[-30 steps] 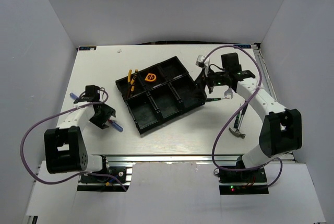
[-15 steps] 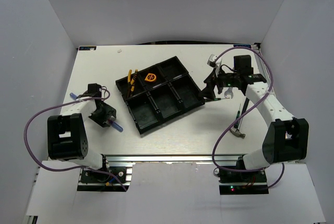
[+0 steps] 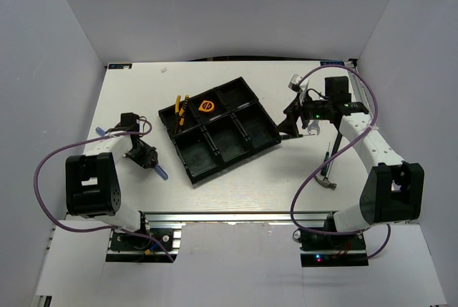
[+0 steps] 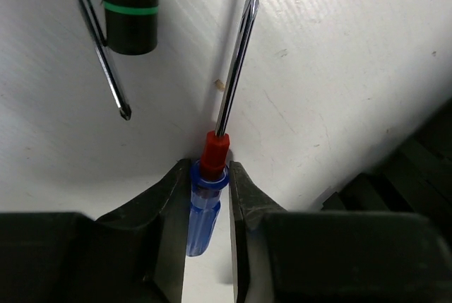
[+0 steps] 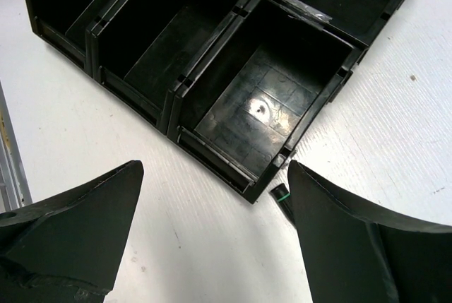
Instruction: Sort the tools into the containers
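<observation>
My left gripper lifts the red-blue screwdriver outward past the tape measure next, then lowers it over the tray's far end section (image 3: 236, 94), because that section is empty.
My left gripper (image 4: 207, 176) is shut on the blue handle of the red-blue screwdriver (image 4: 212, 155), which lies on the white table with its shaft pointing away. From above, the gripper (image 3: 143, 157) sits left of the black tray (image 3: 236, 165). Yellow pliers (image 3: 181, 110) lie in the tray's far left compartment and the tape measure (image 3: 207, 106) in the far middle one. My right gripper (image 5: 215, 169) is open wide and empty, above the table at the tray's right corner (image 5: 212, 158). The small green-black tool (image 5: 282, 193) lies beside its right finger.
A silver wrench (image 3: 313, 129) and a hammer (image 3: 327, 180) lie right of the tray under the right arm. A black handle with a green ring (image 4: 129, 6) and a thin shaft (image 4: 106, 56) lie ahead of the left gripper. Grey walls enclose the table.
The left gripper has settled over the screwdriver and its jaws have closed round the blue handle. The right gripper has drawn back a little to the right, away from the tray's corner.
</observation>
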Robot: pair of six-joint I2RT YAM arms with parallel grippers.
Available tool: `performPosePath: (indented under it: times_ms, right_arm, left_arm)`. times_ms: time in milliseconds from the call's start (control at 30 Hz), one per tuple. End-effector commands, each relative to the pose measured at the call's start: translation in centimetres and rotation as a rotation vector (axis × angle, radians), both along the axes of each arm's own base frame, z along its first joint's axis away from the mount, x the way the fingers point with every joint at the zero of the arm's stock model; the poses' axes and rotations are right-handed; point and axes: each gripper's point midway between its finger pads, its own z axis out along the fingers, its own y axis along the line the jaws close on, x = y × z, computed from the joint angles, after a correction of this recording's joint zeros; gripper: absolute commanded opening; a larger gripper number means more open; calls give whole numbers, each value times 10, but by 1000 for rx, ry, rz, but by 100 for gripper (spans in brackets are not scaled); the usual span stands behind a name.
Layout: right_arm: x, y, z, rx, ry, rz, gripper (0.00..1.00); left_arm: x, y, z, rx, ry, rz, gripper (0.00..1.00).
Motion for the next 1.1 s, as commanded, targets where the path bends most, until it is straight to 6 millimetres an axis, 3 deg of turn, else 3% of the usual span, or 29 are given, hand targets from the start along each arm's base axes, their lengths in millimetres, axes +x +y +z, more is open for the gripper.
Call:
performPosePath:
  times_ms: [0, 133, 267, 433, 633, 667, 700, 767, 800, 833, 867, 900, 933, 967, 1033, 1067]
  right_arm:
    - [-4, -3, 13, 16, -26, 0, 90]
    - [-4, -6, 12, 15, -24, -5, 89]
    - [-4, -9, 14, 15, -30, -9, 89]
    - [-2, -13, 15, 13, -34, -17, 89]
    - [0, -16, 15, 14, -34, -22, 89]
    - [0, -17, 15, 15, -32, -24, 90]
    - [1, -17, 16, 15, -37, -25, 89]
    - [0, -19, 16, 16, -35, -29, 89]
    - [0, -19, 15, 16, -35, -29, 89]
    - [-1, -20, 15, 16, -35, -30, 89]
    - [-1, -21, 16, 18, -37, -34, 89]
    - [-2, -22, 15, 18, -33, -34, 89]
    - [-3, -22, 16, 20, -38, -36, 89]
    - [-3, -24, 16, 21, -36, -40, 89]
    - [-5, -25, 15, 22, -35, -43, 89]
    - [-5, -27, 15, 23, -35, -49, 89]
  left_arm:
    - [20, -3, 14, -6, -66, -27, 16]
    - [38, -3, 40, 11, -148, -61, 0]
    - [63, -1, 85, 53, -277, -108, 0]
    - [88, -21, 147, 76, -465, -244, 0]
    - [131, -121, 223, -83, -762, -534, 0]
    - [142, -152, 237, -151, -833, -622, 0]
    - [143, -165, 255, -175, -888, -653, 0]
    - [158, -194, 251, -239, -897, -720, 0]
    - [165, -215, 274, -255, -954, -762, 0]
    - [172, -226, 275, -262, -959, -784, 0]
    - [182, -243, 257, -280, -922, -808, 0]
    - [190, -251, 257, -282, -928, -815, 0]
    - [201, -260, 273, -280, -974, -827, 0]
    - [210, -274, 254, -282, -948, -842, 0]
    - [228, -286, 263, -272, -1003, -840, 0]
    - [239, -293, 243, -270, -977, -843, 0]
